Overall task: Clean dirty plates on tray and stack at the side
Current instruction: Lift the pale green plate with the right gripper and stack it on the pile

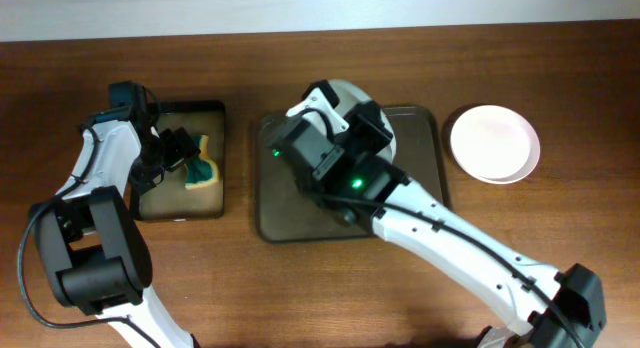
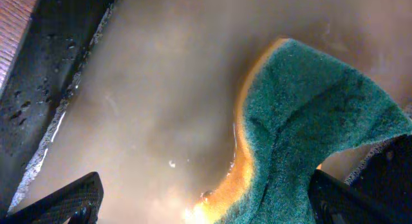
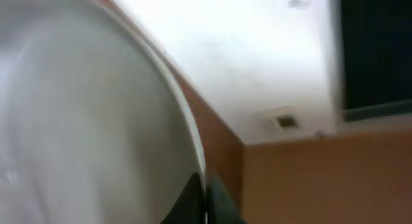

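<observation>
My right gripper will swing over the other white plate (image 1: 495, 144), level the tilted plate it holds and lower to release it on top, since the other plate lies flat beside the tray.
My right gripper (image 3: 206, 199) is shut on the rim of a white plate (image 3: 84, 121), which it holds tilted up on edge. From overhead that plate (image 1: 347, 92) shows above the far part of the dark brown tray (image 1: 425, 153), mostly hidden by the right gripper (image 1: 335, 116). Another white plate (image 1: 494, 143) lies on the table to the right of the tray. My left gripper (image 2: 206, 211) stands open over a green and yellow sponge (image 2: 309, 134), which lies near the right finger with the jaws clear of it.
The sponge (image 1: 205, 168) rests in a small black tray (image 1: 175, 206) with a wet tan inside, left of the brown tray. The left gripper (image 1: 180, 153) hangs over it. The right arm crosses the table's front right.
</observation>
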`<state>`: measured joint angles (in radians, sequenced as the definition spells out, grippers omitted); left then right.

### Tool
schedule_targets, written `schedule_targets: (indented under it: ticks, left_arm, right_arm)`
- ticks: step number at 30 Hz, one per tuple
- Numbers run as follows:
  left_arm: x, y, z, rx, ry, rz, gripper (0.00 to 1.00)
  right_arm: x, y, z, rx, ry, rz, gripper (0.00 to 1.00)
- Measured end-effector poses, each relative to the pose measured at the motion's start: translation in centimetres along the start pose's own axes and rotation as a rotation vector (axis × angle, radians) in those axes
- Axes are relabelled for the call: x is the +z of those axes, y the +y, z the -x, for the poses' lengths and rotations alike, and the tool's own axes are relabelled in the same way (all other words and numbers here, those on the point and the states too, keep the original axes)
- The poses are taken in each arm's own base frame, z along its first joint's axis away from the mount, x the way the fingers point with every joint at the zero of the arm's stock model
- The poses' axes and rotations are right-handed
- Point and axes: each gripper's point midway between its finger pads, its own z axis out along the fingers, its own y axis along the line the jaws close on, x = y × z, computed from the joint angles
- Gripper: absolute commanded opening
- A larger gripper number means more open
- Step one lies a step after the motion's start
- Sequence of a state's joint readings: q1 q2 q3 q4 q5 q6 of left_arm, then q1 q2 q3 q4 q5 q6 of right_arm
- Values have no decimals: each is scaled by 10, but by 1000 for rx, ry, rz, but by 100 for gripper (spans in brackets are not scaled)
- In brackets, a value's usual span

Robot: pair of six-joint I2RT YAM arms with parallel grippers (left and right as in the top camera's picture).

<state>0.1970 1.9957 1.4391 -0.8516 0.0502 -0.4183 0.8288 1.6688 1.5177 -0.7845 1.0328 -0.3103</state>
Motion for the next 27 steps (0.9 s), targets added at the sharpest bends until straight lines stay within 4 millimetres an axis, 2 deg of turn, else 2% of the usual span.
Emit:
schedule_targets:
  ticks: [2, 4, 7, 11, 14, 16, 18, 21, 24, 27]
  left_arm:
    - [0, 0, 0, 0, 0, 0, 99]
    - [0, 0, 0, 0, 0, 0, 100]
    - [0, 0, 0, 0, -1, 0, 99]
    - [0, 0, 0, 0, 0, 0, 99]
    - [0, 0, 0, 0, 0, 1, 99]
    - [0, 0, 0, 0, -1, 0, 99]
    - [0, 0, 0, 0, 0, 0, 99]
    - [0, 0, 0, 0, -1, 0, 99]
    - [0, 0, 0, 0, -1, 0, 99]
    - [0, 0, 0, 0, 0, 0, 99]
  right_arm:
    - [1, 16, -8, -75, 13, 83, 4]
    - [2, 19, -5, 5, 7, 102, 4]
    - [5, 41, -15, -30, 23, 255, 4]
    - [24, 42, -23, 210, 80, 345, 4]
    - [40, 58, -26, 361, 90, 616, 4]
    - [45, 61, -27, 427, 72, 785, 4]
    - [49, 55, -30, 513, 37, 959, 4]
    - [58, 40, -42, 610, 28, 1066, 4]
    - [72, 24, -61, 693, 55, 1078, 4]
    - [98, 1, -89, 839, 139, 1005, 4]
